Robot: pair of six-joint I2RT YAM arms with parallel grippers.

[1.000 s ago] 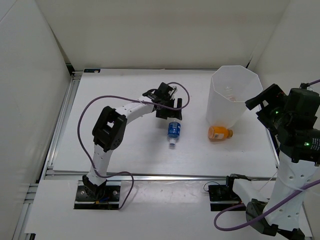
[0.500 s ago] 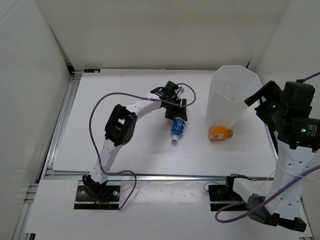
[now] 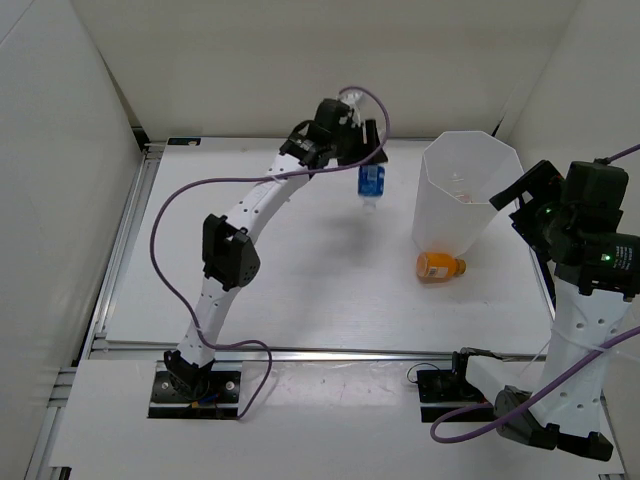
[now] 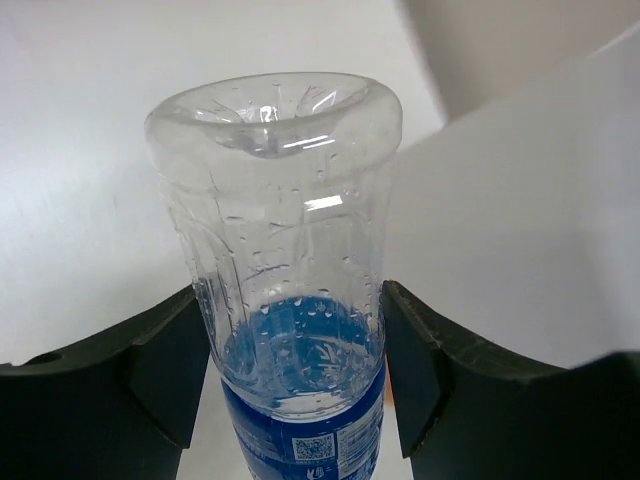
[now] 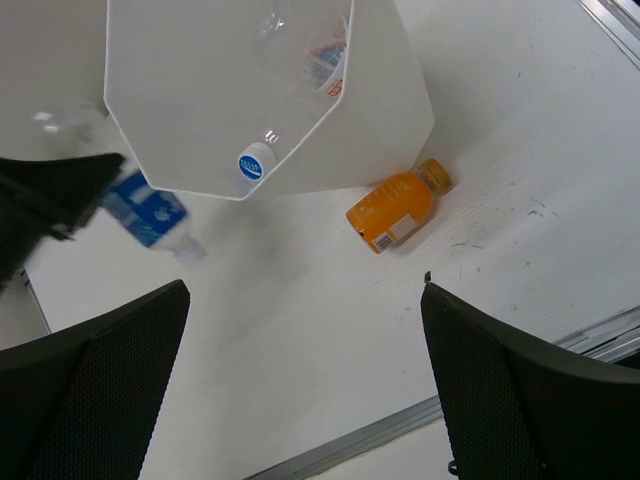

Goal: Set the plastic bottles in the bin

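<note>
The bin stands to the left gripper's right in the top view, so I will next move it up and over the bin's opening [image 3: 470, 166] to release the clear bottle.
My left gripper [image 3: 364, 152] is shut on the clear bottle with the blue label [image 3: 372, 184], which hangs cap-down in the air left of the bin [image 3: 450, 215]. In the left wrist view both pads press the sides of that bottle [image 4: 290, 250], its base pointing at the camera. The orange bottle [image 3: 440, 266] lies on its side on the table against the bin's near foot. My right gripper [image 5: 305, 380] is open and empty, high above the table beside the bin [image 5: 385, 110]. Inside the bin lie clear bottles, one with a blue-marked white cap [image 5: 254, 166].
An aluminium rail [image 3: 330, 352] runs along the table's near edge, and another runs down its left side. White enclosure walls stand at the back and both sides. A purple cable [image 3: 175, 215] loops off the left arm.
The left gripper closed on the blue-labelled bottle and lifted it off the table, up and back toward the bin. The right arm shifted slightly, then stayed put.
</note>
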